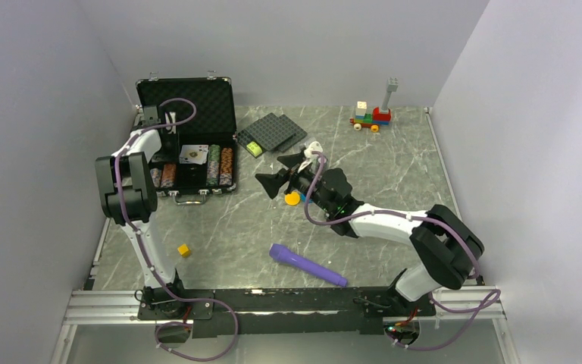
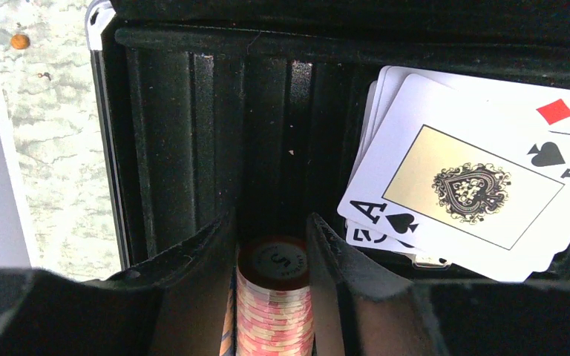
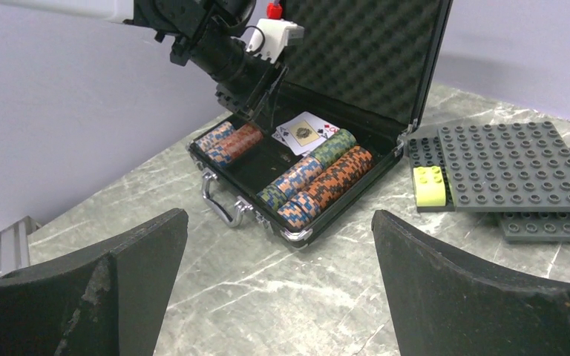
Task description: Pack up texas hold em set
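My right gripper tilts face down and lowers toward the tabletop just outward of the blue disc next, since its open fingers point toward the case [image 1: 186, 98].
The black case [image 1: 186, 98] lies open at the back left, foam lid up. In it lie playing cards [image 1: 194, 154] and several striped chip stacks [image 1: 220, 167]. My left gripper [image 1: 168, 148] reaches into the case. In the left wrist view its jaws [image 2: 271, 222] are shut on a red chip stack [image 2: 273, 297] beside the ace of spades [image 2: 453, 178]. My right gripper [image 1: 280, 174] is open and empty over the table, next to a yellow disc [image 1: 293, 199]. The right wrist view shows the case [image 3: 364, 52] ahead of the gripper [image 3: 276, 222]. The red triangle is not visible.
Dark grey studded plates [image 1: 273, 135] with a lime brick [image 3: 430, 185] lie right of the case. A purple cylinder [image 1: 307, 265] and a small yellow cube [image 1: 185, 249] lie near the front. A toy brick train [image 1: 371, 115] stands at the back right.
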Available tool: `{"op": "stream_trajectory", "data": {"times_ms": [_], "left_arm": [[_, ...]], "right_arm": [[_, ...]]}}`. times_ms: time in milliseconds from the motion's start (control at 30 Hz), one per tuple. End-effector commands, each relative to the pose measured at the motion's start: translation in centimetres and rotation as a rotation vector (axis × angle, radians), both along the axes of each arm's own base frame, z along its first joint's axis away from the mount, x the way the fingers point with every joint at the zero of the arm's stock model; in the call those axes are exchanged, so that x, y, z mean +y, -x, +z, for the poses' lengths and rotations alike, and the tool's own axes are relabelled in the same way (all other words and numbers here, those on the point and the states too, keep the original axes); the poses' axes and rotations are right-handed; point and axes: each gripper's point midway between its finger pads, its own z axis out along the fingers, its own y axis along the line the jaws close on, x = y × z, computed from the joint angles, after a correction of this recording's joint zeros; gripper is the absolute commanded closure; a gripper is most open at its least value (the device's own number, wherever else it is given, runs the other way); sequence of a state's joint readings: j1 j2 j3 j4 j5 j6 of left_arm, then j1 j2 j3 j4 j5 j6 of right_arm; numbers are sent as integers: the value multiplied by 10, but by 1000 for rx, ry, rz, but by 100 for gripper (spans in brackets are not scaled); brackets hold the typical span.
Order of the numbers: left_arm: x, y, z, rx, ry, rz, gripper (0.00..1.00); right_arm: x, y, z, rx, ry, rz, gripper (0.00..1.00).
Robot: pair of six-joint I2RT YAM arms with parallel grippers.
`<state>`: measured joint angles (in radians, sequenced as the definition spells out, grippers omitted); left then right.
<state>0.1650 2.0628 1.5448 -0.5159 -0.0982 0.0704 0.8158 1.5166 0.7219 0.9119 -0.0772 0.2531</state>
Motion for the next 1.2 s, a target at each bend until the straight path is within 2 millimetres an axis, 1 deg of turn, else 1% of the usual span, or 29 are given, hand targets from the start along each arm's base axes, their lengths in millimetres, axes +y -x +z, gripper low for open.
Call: {"op": "stream_trajectory", "data": {"times_ms": [0, 100, 200, 233, 367, 467, 567, 600, 633, 700, 800, 833, 867, 900, 933, 967, 1033, 1100, 1167], "left_arm": [[10, 40, 7, 108, -45, 16, 55], [12, 35, 18, 80, -53, 28, 52], [14, 29, 35, 29, -63, 43, 47], [15, 26, 42, 8, -67, 48, 44], [13, 17, 64, -70, -59, 47, 24], [13, 13, 75, -91, -54, 48, 15], [10, 13, 83, -113, -43, 51, 13], [8, 14, 89, -126, -36, 51, 12], [5, 15, 96, -141, -29, 49, 12], [-3, 21, 116, -186, -20, 37, 12], [-24, 31, 154, -278, -17, -5, 11], [-34, 35, 167, -312, -11, -29, 11], [-48, 40, 178, -342, 0, -61, 10], [-62, 47, 196, -398, 20, -90, 10], [-77, 52, 199, -419, 48, -127, 10], [-93, 59, 207, -451, 79, -173, 9], [-128, 78, 221, -512, 153, -244, 8], [-155, 95, 224, -529, 191, -315, 8], [-184, 114, 219, -526, 264, -408, 9]], "right_arm": [[-7, 5, 29, -58, -47, -17, 0], [-11, 4, 28, -55, -39, -36, 0], [-16, 2, 26, -53, -20, -65, 0], [-18, 2, 26, -52, -12, -71, 0], [-28, -3, 26, -37, 37, -125, 0], [-37, -6, 25, -24, 86, -168, 0], [-48, -11, 23, -11, 130, -223, 0], [-51, -13, 21, -1, 147, -243, 0], [-55, -15, 21, 7, 163, -263, 0], [-62, -18, 16, 40, 210, -298, 0], [-71, -24, 11, 97, 271, -346, 0], [-74, -26, 9, 124, 286, -366, 0], [-77, -28, 4, 151, 311, -385, 0], [-82, -30, 0, 181, 330, -412, 0], [-86, -32, -3, 210, 343, -440, 0], [-90, -34, -8, 238, 359, -461, 0], [-94, -38, -17, 287, 372, -481, 0], [-96, -42, -26, 333, 374, -481, 1], [-98, -45, -40, 385, 411, -475, 2]]}}
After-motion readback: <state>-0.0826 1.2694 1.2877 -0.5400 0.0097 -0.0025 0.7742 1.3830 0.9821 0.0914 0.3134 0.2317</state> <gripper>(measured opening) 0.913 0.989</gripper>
